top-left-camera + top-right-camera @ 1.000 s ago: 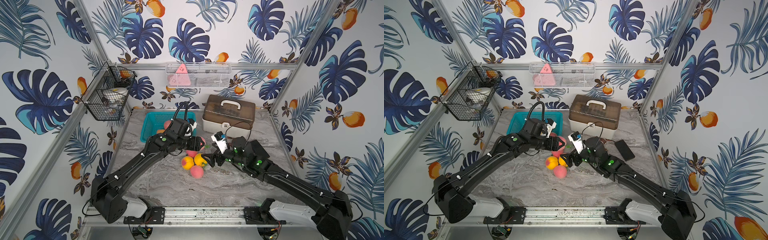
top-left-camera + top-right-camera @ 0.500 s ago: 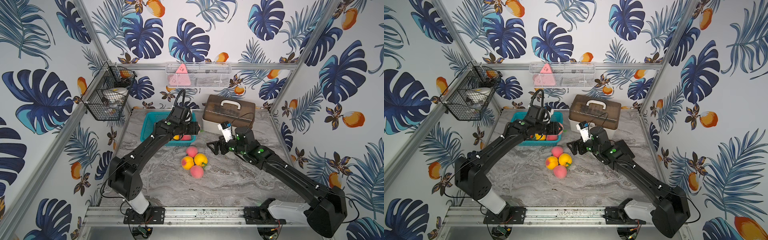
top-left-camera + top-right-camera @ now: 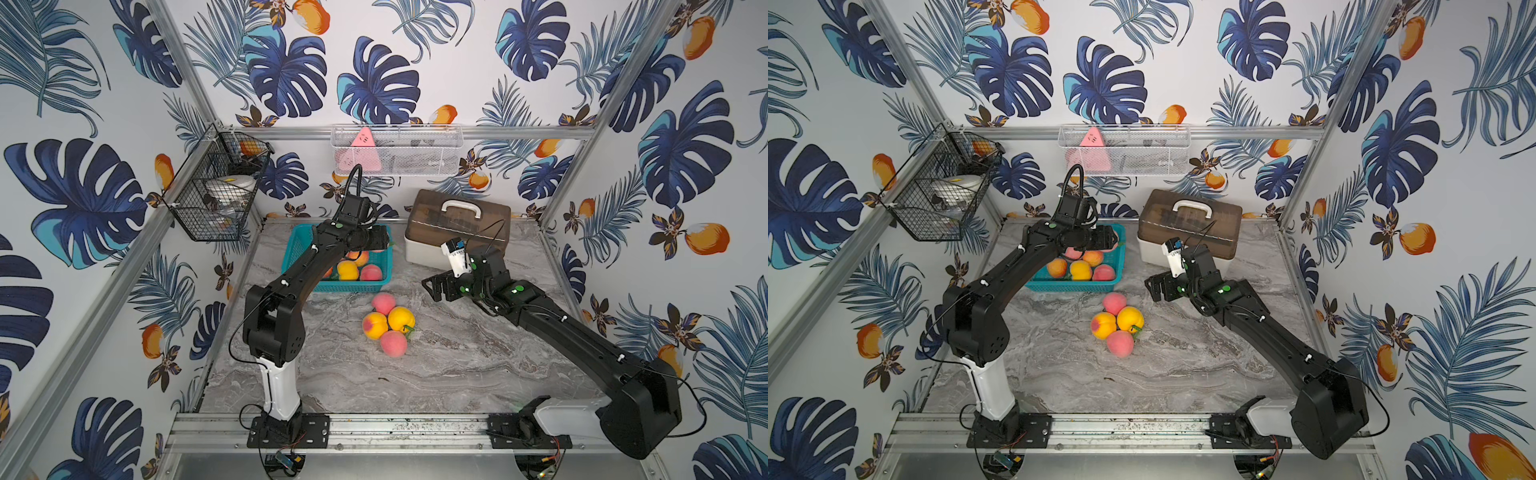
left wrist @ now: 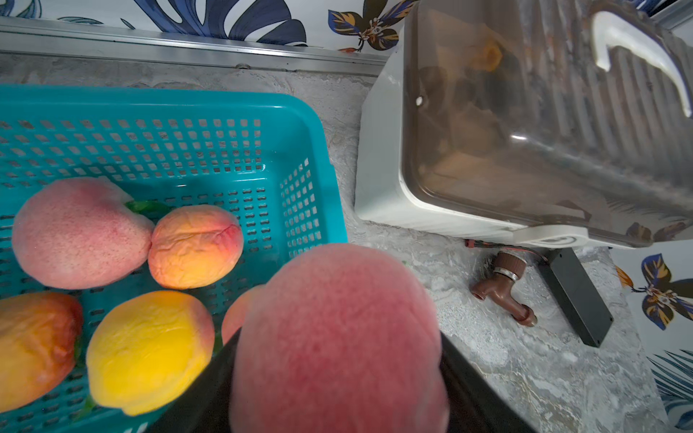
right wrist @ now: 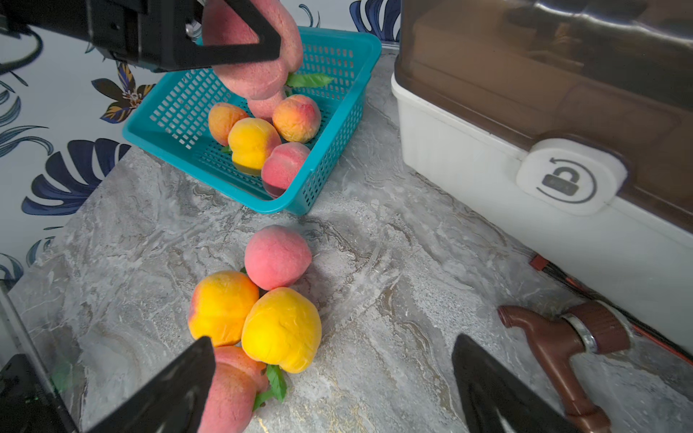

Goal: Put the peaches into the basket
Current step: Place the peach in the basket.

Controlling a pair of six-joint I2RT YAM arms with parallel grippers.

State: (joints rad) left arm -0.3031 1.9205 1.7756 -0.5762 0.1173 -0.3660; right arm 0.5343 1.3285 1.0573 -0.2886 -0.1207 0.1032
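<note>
The pink-red peach in the robot's left gripper needs to go down next into the empty spot below and be let go, because bare basket bottom by the basket's end (image 3: 380, 255) (image 4: 264, 225) is there.
My left gripper (image 3: 380, 241) is shut on a pink peach (image 4: 337, 337) and holds it above the right end of the teal basket (image 4: 187, 101). Several peaches (image 3: 347, 270) lie inside the basket (image 3: 345, 288). In both top views several more peaches (image 3: 393, 343) (image 3: 1117, 320) sit in a tight cluster on the marble table in front of the basket. My right gripper (image 3: 432, 286) is open and hangs to the right of that cluster. In the right wrist view one of its fingers (image 5: 180, 386) is beside a pink peach (image 5: 232, 390).
A white box with a brown lid (image 3: 457, 232) stands at the back right. A brown tap (image 5: 562, 337) and a flat black device (image 4: 573, 296) lie in front of it. A black wire basket (image 3: 216, 199) and a white mesh basket (image 3: 395, 149) hang on the walls.
My left gripper has carried the pink peach from the cluster back to over the basket. My open right gripper has drawn back from the cluster, to the back and to the right.
</note>
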